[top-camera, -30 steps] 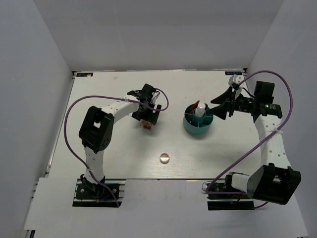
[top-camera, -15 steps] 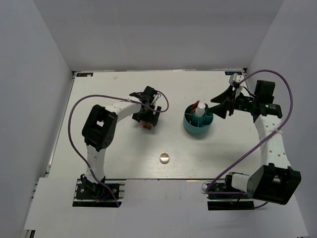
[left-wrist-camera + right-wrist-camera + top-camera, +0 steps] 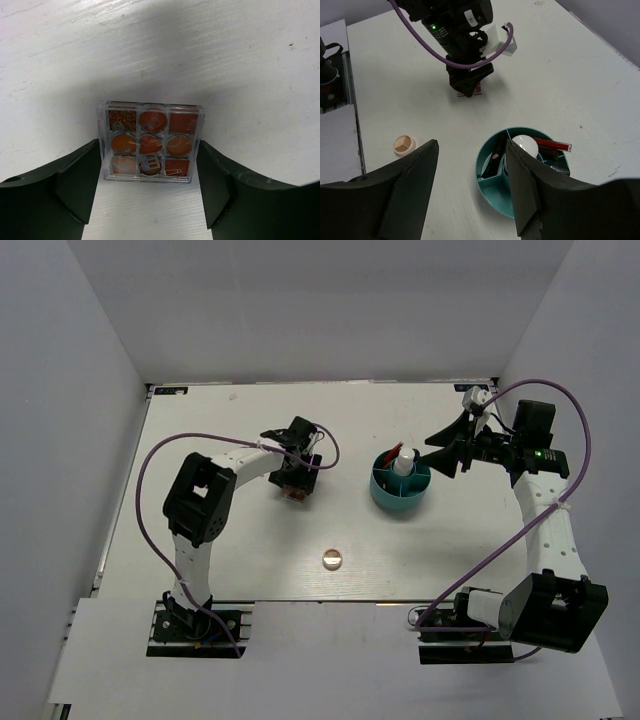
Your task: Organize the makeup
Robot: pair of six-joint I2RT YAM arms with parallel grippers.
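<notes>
The robot will move its right gripper back and across, left in the top view, past the container (image 3: 400, 502), because the palette edge (image 3: 293, 498) free of the left gripper lies that way.
A square clear palette (image 3: 150, 142) with reddish pans lies flat on the white table (image 3: 220, 540). My left gripper (image 3: 150, 146) is open and low over it, one jaw close on each side. In the top view the palette (image 3: 294, 494) peeks out under that gripper (image 3: 296, 478). A small round compact (image 3: 332, 559) lies alone near the front and also shows in the right wrist view (image 3: 404, 144). My right gripper (image 3: 472, 145) is open and empty, held above and right of the teal container (image 3: 400, 502). The container holds a white bottle (image 3: 525, 145), a red tube (image 3: 552, 145) and a black pencil (image 3: 496, 154).
The teal divided container (image 3: 520, 202) stands right of the table's middle. White walls close in the table on the left, back and right. Purple cables loop from both arms. The left arm's wrist (image 3: 457, 20) shows in the right wrist view.
My left gripper has shifted a little and settled lower around the palette. The right arm, the container and the round compact have not moved.
</notes>
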